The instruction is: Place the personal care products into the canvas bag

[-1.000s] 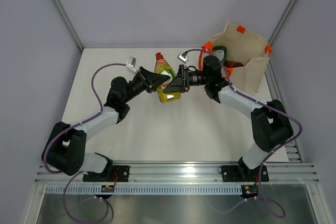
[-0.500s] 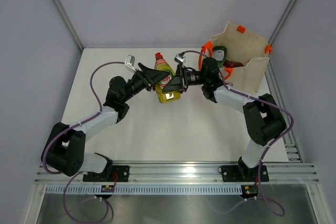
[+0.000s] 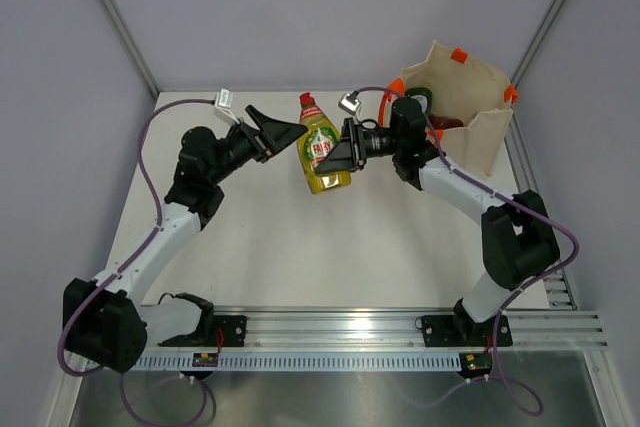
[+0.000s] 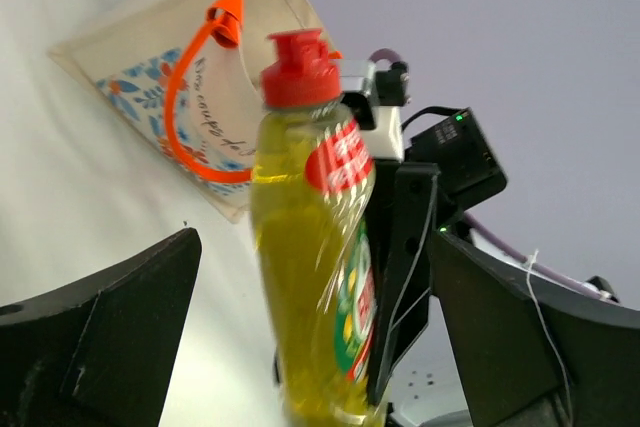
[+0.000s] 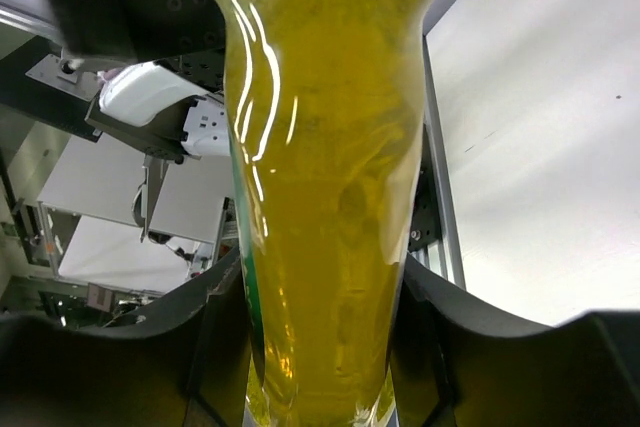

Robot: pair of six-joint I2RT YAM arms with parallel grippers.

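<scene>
The robot will raise its right gripper outward and to the right in the top view over the bag's opening, then lower it inside, because products lie in there.
A yellow squeeze bottle with a red cap is held above the table's middle, and my right gripper is shut on its lower body from the right. In the right wrist view the bottle fills the gap between the fingers. My left gripper stands open just left of the bottle, not touching it. From the left wrist the bottle shows between the wide-apart fingers. The canvas bag stands open at the back right, with a green product and a red one inside.
The bag's orange handle hangs down its printed side. An aluminium rail runs along the near edge by the arm bases. Grey walls close in the table on three sides.
My left gripper let go of the yellow bottle, opened wide and drew back to the left. My right gripper closed on the bottle and now holds it alone.
</scene>
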